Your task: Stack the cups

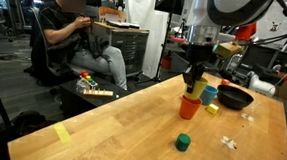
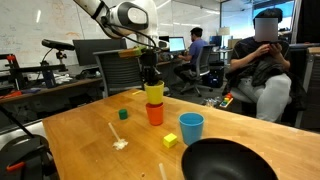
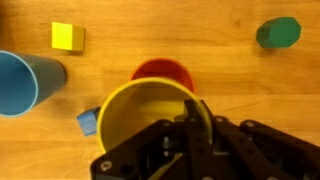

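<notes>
My gripper carries the yellow-green cup down into the orange cup's opening [image 1: 190, 99] [image 3: 164, 72] next, and releases it inside.
My gripper [image 3: 185, 125] is shut on the rim of the yellow-green cup [image 3: 150, 115], with one finger inside the wall and one outside. The cup hangs upright directly over the orange cup [image 3: 162, 70], which stands on the table. In both exterior views the yellow-green cup [image 1: 196, 88] [image 2: 154, 94] sits at the mouth of the orange cup [image 1: 189, 107] [image 2: 155, 113]; I cannot tell how deep it is. The gripper [image 1: 193, 75] [image 2: 150, 75] comes down from above. The blue cup [image 2: 191, 127] [image 1: 210, 94] [image 3: 25, 80] stands alone nearby.
A black bowl [image 2: 230, 160] [image 1: 235, 97] lies beyond the blue cup. A green block [image 1: 183, 143] [image 3: 278, 32], a yellow block [image 2: 170, 140] [image 3: 68, 37] and a small blue block [image 3: 88, 121] lie on the wooden table [image 1: 100, 127]. A person sits in a chair [image 1: 45, 54] past the table edge.
</notes>
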`<state>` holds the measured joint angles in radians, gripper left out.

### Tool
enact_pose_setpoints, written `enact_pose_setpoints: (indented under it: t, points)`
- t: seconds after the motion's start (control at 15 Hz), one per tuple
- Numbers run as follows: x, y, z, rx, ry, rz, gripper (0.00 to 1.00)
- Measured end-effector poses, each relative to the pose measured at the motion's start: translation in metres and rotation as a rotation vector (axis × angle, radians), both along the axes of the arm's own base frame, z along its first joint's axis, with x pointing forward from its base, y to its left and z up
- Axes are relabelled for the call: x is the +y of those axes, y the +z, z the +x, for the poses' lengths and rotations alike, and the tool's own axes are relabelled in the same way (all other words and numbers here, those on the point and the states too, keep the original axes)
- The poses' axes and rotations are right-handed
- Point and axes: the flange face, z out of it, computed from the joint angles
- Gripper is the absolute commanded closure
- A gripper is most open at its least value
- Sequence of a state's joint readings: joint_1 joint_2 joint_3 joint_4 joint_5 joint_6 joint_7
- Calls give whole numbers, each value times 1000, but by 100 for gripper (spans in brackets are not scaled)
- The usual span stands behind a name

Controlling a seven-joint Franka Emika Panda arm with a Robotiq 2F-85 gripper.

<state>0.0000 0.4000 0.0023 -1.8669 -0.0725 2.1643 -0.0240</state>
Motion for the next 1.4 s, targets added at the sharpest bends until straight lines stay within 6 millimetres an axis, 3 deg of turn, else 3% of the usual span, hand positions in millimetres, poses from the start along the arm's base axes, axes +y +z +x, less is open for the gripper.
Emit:
enact_pose_setpoints:
  t: [0.4,0.47,0.53,0.73,1.2,1.4]
  points:
    - [6,-25,14,37,6,2,99]
    - [7,-27,14,40,8,2,92]
    - [9,-28,14,42,10,1,74]
    - [15,-29,14,44,21,2,58]
    - [32,-19,9,34,50,3,4]
    - [35,-10,4,25,56,4,0]
